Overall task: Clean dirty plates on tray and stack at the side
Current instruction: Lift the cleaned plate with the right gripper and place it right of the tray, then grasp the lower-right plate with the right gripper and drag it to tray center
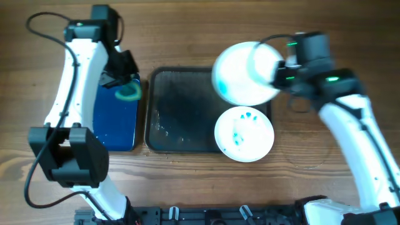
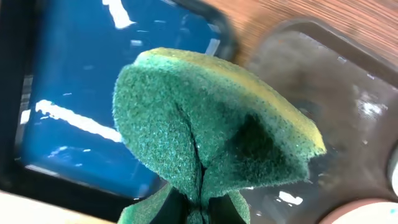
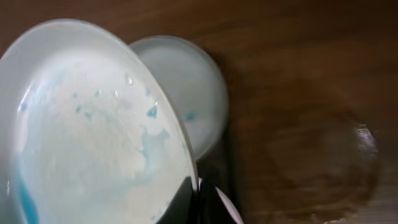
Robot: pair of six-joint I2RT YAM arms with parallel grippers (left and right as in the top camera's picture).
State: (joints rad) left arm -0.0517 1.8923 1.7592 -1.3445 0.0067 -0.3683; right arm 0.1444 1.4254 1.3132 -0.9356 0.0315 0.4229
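The right gripper goes to the right in the overhead view and down onto the wood beside the grey tray next, since that wood is clear of plates.
My right gripper (image 1: 282, 69) is shut on the rim of a white plate (image 1: 245, 72) and holds it tilted above the far right corner of the dark grey tray (image 1: 178, 112). In the right wrist view the held plate (image 3: 87, 130) shows pale blue smears, with my right gripper (image 3: 199, 200) at its edge and another plate (image 3: 186, 81) behind it. A second plate (image 1: 244, 134) with blue stains lies on the tray's near right corner. A third plate shows in the right wrist view. My left gripper (image 1: 123, 80) is shut on a green-and-yellow sponge (image 1: 129, 93) over the blue tray. The left wrist view shows the sponge (image 2: 205, 124) pinched in my left gripper (image 2: 200, 213).
A narrow blue-bottomed tray (image 1: 115, 125) lies left of the grey tray; it also shows in the left wrist view (image 2: 74, 74), beside the wet grey tray (image 2: 348, 87). A faint wet ring (image 1: 309, 147) marks the wood right of the tray.
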